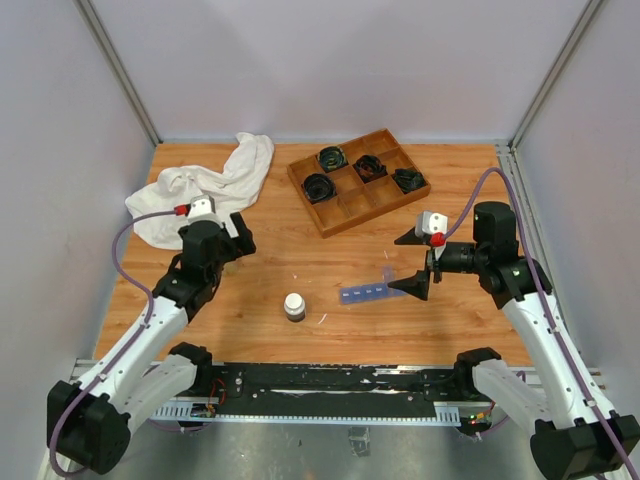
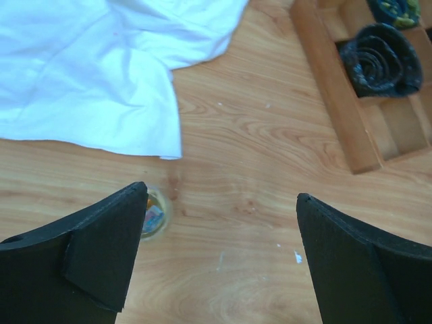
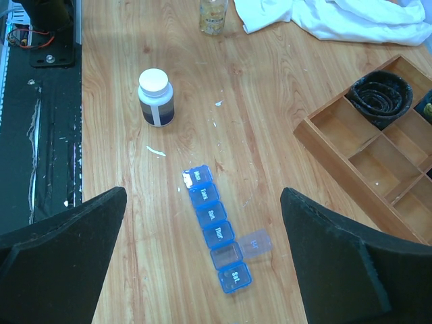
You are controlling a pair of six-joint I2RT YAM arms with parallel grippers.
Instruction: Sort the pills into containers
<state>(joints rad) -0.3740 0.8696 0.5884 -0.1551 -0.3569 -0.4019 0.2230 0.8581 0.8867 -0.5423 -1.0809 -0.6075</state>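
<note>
The clear jar (image 1: 231, 266) (image 2: 158, 210) stands below my left gripper, partly hidden by one finger, and the gripper will next go left in the wrist view and down around it.
The containers are a blue pill-organizer strip (image 1: 365, 293) lying flat on the wooden table. In the right wrist view the strip (image 3: 216, 226) lies between and below my fingers, with one compartment's clear lid (image 3: 255, 244) flipped open to the side. My right gripper (image 1: 398, 265) (image 3: 202, 194) hovers over it, open and empty. My left gripper (image 1: 238, 238) (image 2: 221, 192) is open over bare wood near the cloth. A small clear jar (image 2: 158, 210) (image 3: 212, 15) holds yellowish-amber bits, seemingly the pills; my left finger (image 2: 101, 250) hides part of it.
A dark bottle with a white cap (image 1: 294, 305) (image 3: 156, 98) stands left of the strip. A crumpled white cloth (image 1: 205, 185) (image 2: 101, 61) lies at the back left. A wooden divided tray (image 1: 358, 180) (image 3: 368, 145) with black coiled fabric strips sits at the back.
</note>
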